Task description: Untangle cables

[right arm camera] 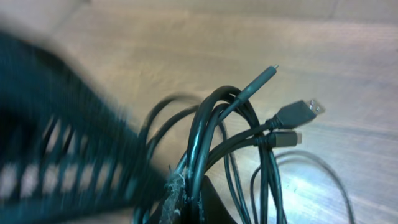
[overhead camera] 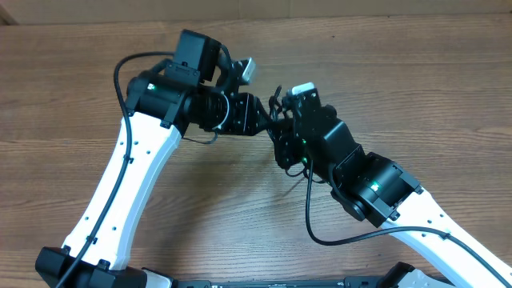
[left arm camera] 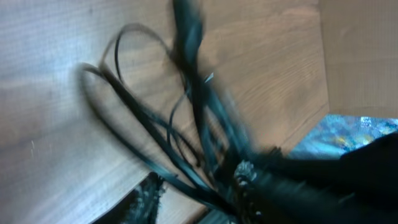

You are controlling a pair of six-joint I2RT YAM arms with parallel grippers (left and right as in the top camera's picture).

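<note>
My right gripper draws toward the right in the overhead view next, over the bare wood, and pulls the strands along with it, since the cables are bunched against my left gripper.
The cables (overhead camera: 276,102) are a tangled bunch of thin black cords held up between my two grippers at mid table. My right gripper (right arm camera: 189,198) is shut on several strands of the cables (right arm camera: 211,130). Three plug ends (right arm camera: 308,109) stick out to the right above the wood. It also shows in the overhead view (overhead camera: 286,132). My left gripper (left arm camera: 199,196) is blurred. Its fingers stand apart with bare wood between them, and the cables (left arm camera: 155,134) loop out from between them. In the overhead view my left gripper (overhead camera: 260,116) sits right against the bunch.
The wooden table (overhead camera: 240,208) runs under both arms. The left arm's thick black wiring (overhead camera: 120,72) arcs out at the upper left, and the right arm's wiring (overhead camera: 308,208) hangs in a loop toward the front. The left arm fills the left of the right wrist view (right arm camera: 56,137).
</note>
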